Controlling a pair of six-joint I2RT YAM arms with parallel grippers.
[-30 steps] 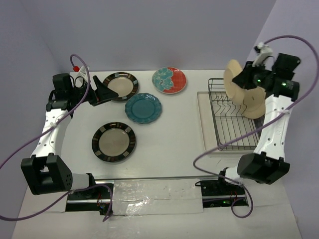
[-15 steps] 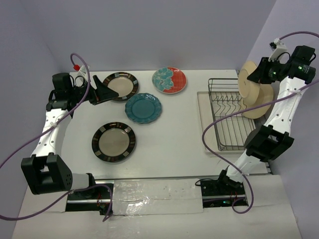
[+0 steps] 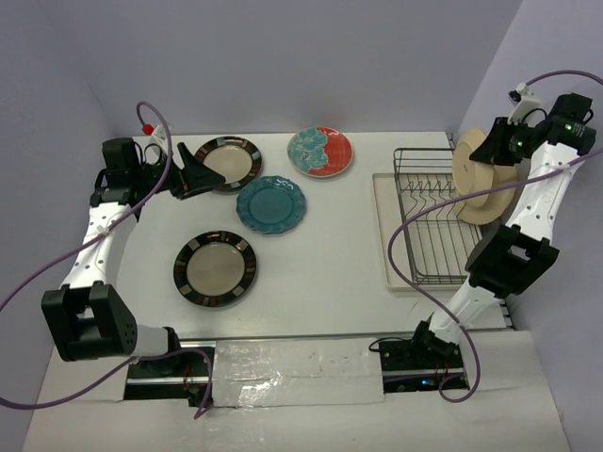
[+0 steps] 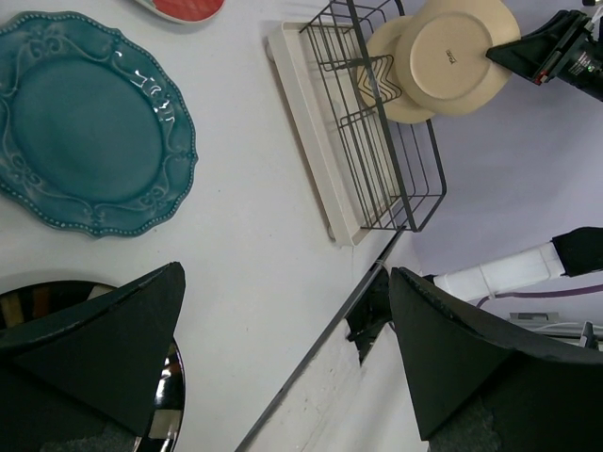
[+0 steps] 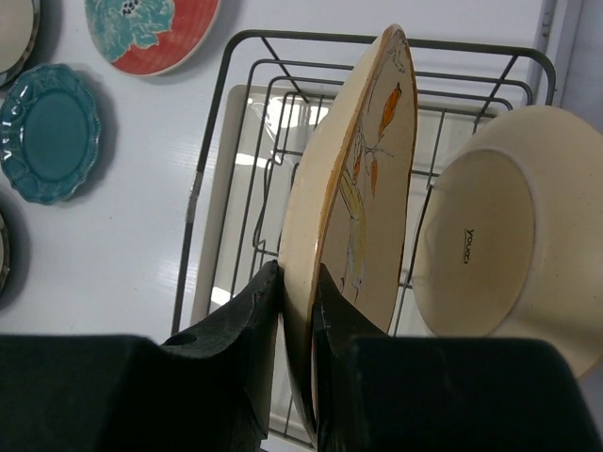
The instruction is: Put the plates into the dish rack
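Note:
My left gripper will next move down and to the right in the top view onto the rim of the teal plate between the striped plates, because that rim is uncovered.
My right gripper [image 3: 492,146] [image 5: 297,273] is shut on the rim of a cream-tan plate with an orange motif [image 3: 469,166] [image 5: 353,188]. It holds the plate on edge above the far right part of the dish rack [image 3: 429,221] [image 5: 247,179]. A second cream-tan plate [image 3: 492,200] [image 5: 504,245] stands in the rack just to its right, underside showing. My left gripper [image 3: 193,171] [image 4: 285,273] is open and empty beside a striped plate [image 3: 231,160]. The teal plate [image 3: 271,204] [image 4: 89,122], the red plate [image 3: 320,151] and another striped plate [image 3: 215,268] lie flat on the table.
The rack sits on a cream tray [image 3: 388,235] at the table's right side, close to the right wall. Purple cables loop over both arms. A metal rail [image 3: 301,337] runs along the near edge.
My right gripper has carried the cream-tan plate rightward over the rack and slightly lower, next to the standing plate. The left arm has not moved.

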